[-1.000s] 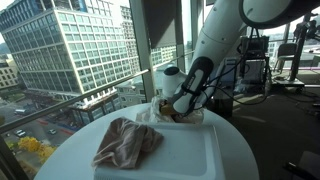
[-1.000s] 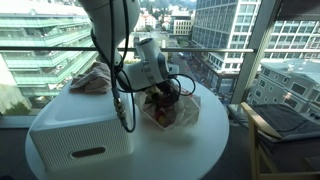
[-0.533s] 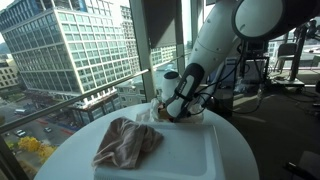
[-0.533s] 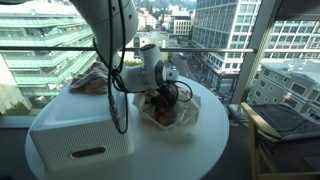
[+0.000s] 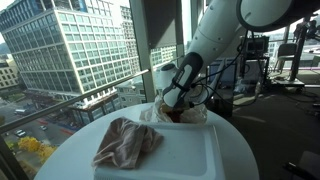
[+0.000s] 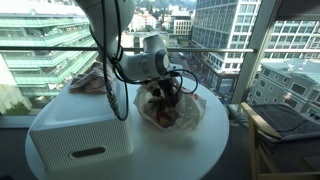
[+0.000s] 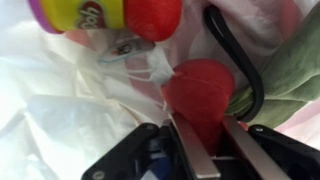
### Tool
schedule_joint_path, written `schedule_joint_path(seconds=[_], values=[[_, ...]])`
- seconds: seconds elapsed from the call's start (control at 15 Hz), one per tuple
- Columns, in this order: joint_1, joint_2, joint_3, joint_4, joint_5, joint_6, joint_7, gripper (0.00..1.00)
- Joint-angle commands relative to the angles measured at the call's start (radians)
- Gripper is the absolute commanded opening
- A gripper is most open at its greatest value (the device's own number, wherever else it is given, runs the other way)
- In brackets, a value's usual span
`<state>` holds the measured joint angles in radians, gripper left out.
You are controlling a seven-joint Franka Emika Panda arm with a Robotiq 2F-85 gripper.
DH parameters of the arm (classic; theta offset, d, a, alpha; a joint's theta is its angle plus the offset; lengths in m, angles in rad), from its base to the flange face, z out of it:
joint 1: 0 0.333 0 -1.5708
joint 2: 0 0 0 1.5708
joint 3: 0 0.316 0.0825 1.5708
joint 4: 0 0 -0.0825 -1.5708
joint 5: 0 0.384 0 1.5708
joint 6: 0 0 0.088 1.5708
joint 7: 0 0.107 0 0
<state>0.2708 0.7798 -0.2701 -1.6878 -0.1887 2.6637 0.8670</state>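
Observation:
My gripper lifts the red round thing from the bag (image 5: 188, 113) next, then crosses to the white box and lowers over the pinkish cloth.
My gripper (image 7: 211, 128) reaches down into a clear plastic bag (image 7: 60, 115) and its two fingers (image 7: 186, 150) press on either side of a red round thing (image 7: 198, 88). Above it lie a yellow dough can with a purple lid (image 7: 85, 12) and another red piece (image 7: 152, 15). A black cable loop (image 7: 247, 70) and something green (image 7: 292, 80) lie to the right. In both exterior views the gripper (image 5: 172, 102) (image 6: 160, 94) is sunk in the bag (image 5: 188, 113) (image 6: 175, 110) on the round white table (image 6: 195, 155).
A white box (image 5: 190, 150) (image 6: 75, 130) takes up much of the table, with a crumpled pinkish cloth (image 5: 127, 140) (image 6: 92, 80) lying on it. Glass window walls stand close behind the table. A chair (image 6: 285, 135) stands beside it.
The jaws have closed from wide open onto the red round thing. The wrist has shifted slightly upward over the bag, and the plastic has spread and moved with it.

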Motion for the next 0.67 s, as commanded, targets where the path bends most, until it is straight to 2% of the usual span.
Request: schedule_joint_path(seconds=[0.0, 0.07, 0.13, 0.2, 0.27, 0.4, 0.6], values=[[0.075, -0.149, -0.049, -0.035, -0.066, -0.279, -0.017, 0.04], [0.086, -0.188, -0.04, -0.035, -0.027, -0.364, -0.104, 0.05], [0.071, -0.22, -0.003, -0.008, -0.014, -0.45, -0.16, 0.06], [0.037, -0.253, 0.058, 0.021, -0.046, -0.533, -0.19, 0.06], [0.035, -0.282, 0.085, 0.047, -0.045, -0.614, -0.235, 0.06], [0.051, -0.349, 0.127, 0.061, -0.108, -0.652, -0.275, 0.04], [0.069, -0.467, 0.194, 0.041, -0.178, -0.576, -0.245, 0.09]])
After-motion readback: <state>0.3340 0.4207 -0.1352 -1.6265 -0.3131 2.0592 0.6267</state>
